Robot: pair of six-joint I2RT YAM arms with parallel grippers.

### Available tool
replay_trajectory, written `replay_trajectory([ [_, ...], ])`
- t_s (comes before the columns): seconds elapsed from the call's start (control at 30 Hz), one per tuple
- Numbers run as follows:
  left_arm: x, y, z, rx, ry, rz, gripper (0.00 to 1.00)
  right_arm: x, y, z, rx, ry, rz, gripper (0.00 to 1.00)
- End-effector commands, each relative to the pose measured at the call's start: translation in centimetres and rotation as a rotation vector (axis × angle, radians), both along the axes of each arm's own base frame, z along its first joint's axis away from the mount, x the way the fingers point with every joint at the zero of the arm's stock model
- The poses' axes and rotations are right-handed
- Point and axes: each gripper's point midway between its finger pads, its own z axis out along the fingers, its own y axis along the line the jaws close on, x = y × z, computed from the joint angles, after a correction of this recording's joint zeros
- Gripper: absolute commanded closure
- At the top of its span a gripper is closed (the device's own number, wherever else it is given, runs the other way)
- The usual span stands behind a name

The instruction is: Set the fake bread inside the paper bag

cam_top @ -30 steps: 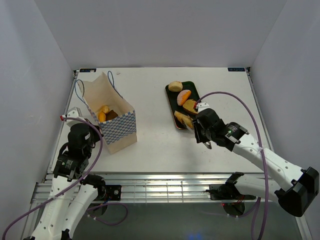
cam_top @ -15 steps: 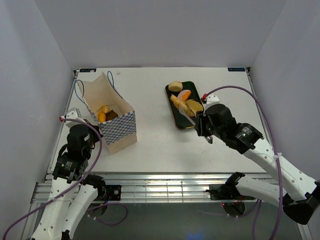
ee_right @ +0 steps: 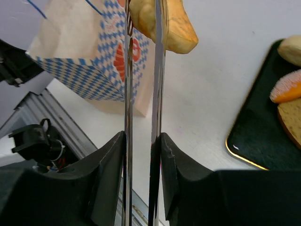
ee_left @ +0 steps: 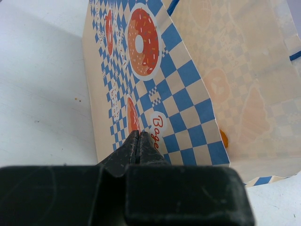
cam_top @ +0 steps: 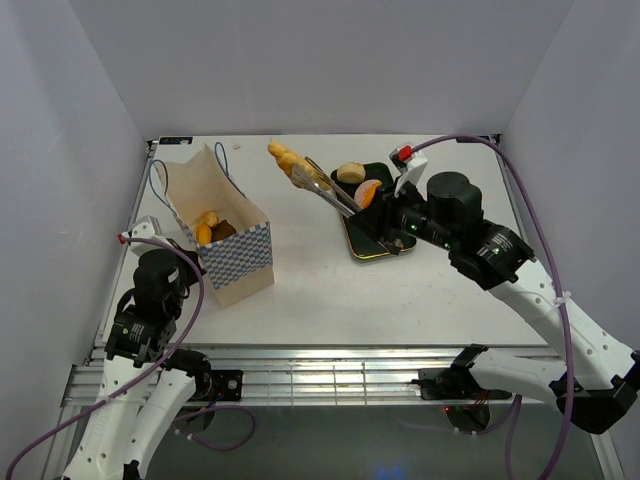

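The right gripper lifts toward the bag (cam_top: 215, 225) next, then dips the tongs (cam_top: 325, 187) over the bag's opening and opens.
My right gripper (cam_top: 386, 216) (ee_right: 141, 136) is shut on a pair of metal tongs (cam_top: 325, 187) (ee_right: 157, 84). The tongs pinch a long golden piece of fake bread (cam_top: 285, 158) (ee_right: 176, 28) in the air, between the dark tray and the paper bag (cam_top: 215, 225) (ee_right: 89, 56). The bag stands open at the left with orange and brown bread pieces (cam_top: 208, 226) inside. A round bun (cam_top: 350, 172) and an orange-topped piece (cam_top: 369, 192) lie on the tray. My left gripper (ee_left: 138, 136) is shut and empty, its tips against the bag's checkered side (ee_left: 188, 80).
The dark rectangular tray (cam_top: 372, 247) (ee_right: 263, 122) sits right of centre, partly under my right arm. White walls close in the table on three sides. The metal rail (cam_top: 320, 370) runs along the near edge. The blue string handles (cam_top: 228, 170) rise from the bag's rim.
My right arm has lifted the tongs with the long bread off the tray and swung them up and left toward the bag. The left arm has not moved.
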Motion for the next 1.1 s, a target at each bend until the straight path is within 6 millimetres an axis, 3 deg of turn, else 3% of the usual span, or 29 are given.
replay_trajectory([
  [0.0, 0.1, 0.3, 0.0, 0.006, -0.011, 0.012, 1.0, -1.0, 3.5, 6.9, 0.178, -0.131, 0.182, 0.69],
  [0.27, 0.1, 0.4, 0.2, 0.005, -0.017, 0.018, 1.0, -1.6, 6.5, 11.7, 0.282, -0.207, 0.308, 0.69],
  [0.47, 0.1, 0.5, 0.0, 0.008, -0.011, 0.023, 1.0, -2.2, 9.2, 13.6, 0.328, -0.225, 0.393, 0.69],
  [0.7, 0.1, 0.4, 0.1, 0.003, -0.016, 0.021, 1.0, -2.4, 13.4, 13.3, 0.38, -0.192, 0.467, 0.68],
  [1.07, 0.2, 0.3, 0.2, 0.002, -0.02, 0.013, 1.0, -0.8, 16.1, 11.5, 0.381, -0.147, 0.48, 0.63],
])
